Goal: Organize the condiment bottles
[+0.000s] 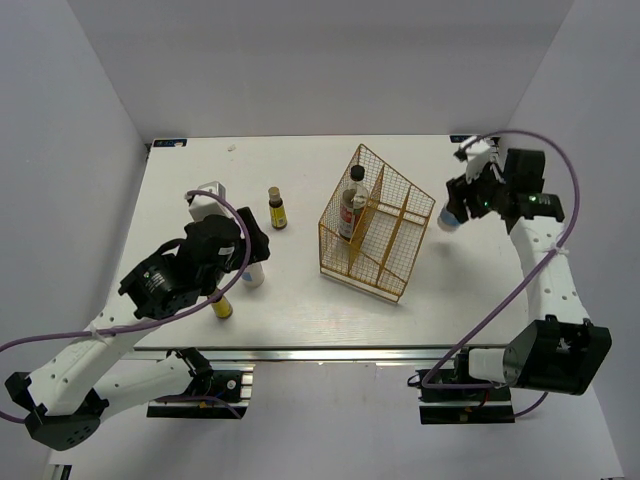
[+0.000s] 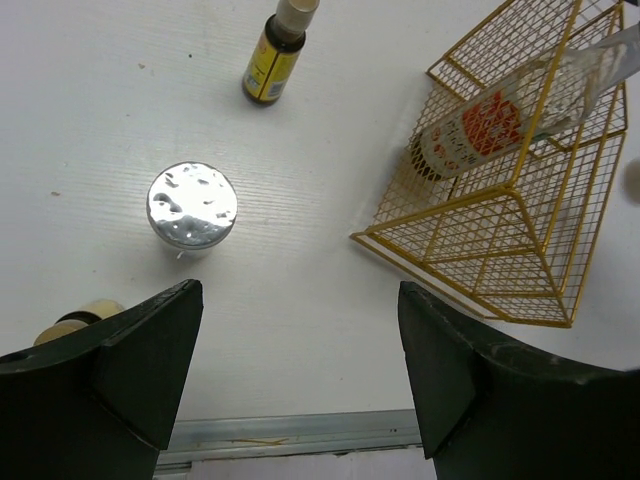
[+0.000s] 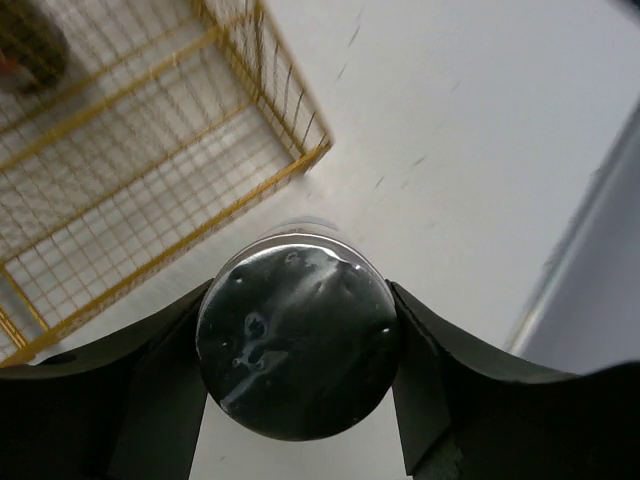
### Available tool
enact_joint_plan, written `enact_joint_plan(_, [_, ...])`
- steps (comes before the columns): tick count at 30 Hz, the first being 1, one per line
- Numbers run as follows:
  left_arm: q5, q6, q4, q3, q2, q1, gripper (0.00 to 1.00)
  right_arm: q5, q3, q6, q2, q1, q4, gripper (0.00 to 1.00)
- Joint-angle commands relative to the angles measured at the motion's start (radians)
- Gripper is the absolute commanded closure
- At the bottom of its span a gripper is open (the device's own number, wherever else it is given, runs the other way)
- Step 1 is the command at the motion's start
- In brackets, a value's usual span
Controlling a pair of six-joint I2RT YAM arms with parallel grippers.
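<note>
The basket's middle section (image 1: 380,233) beside the red-label bottle is empty. My right gripper needs to lift over the basket's rim next, lower the white cylinder in there and let go of it.
A gold wire basket (image 1: 400,262) stands mid-table with the tall clear red-label bottle (image 1: 351,206) leaning in its far-left compartment. My right gripper (image 1: 462,203) is shut on a white cylinder with a blue label (image 1: 449,219), held just right of the basket; its silver lid (image 3: 297,340) sits between the fingers. My left gripper (image 2: 298,300) is open and empty, hovering near a second white cylinder (image 2: 192,205) (image 1: 253,277). One amber bottle (image 1: 277,208) (image 2: 272,55) stands left of the basket. Another amber bottle (image 1: 222,307) (image 2: 75,318) stands by my left finger.
The basket (image 2: 500,250) has several empty compartments on its right side, and its corner shows in the right wrist view (image 3: 270,150). The table's metal front rail (image 2: 300,435) lies just below my left gripper. White walls enclose the table.
</note>
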Motion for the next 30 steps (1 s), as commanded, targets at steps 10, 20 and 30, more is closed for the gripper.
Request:
enact_joint_plan(10, [-0.043, -0.002, -0.06, 0.004, 0.023, 0.002, 0.07, -0.377, 0.46, 0.152, 0.139, 0.036, -0.037, 1.0])
enact_joint_plan(20, [-0.018, -0.012, -0.063, -0.022, 0.04, 0.002, 0.04, -0.399, 0.5, 0.209, 0.266, 0.169, 0.049, 1.0])
enact_joint_plan(30, [-0.021, -0.012, -0.069, -0.039, 0.045, 0.003, 0.03, -0.293, 0.508, 0.125, 0.329, 0.246, -0.003, 1.0])
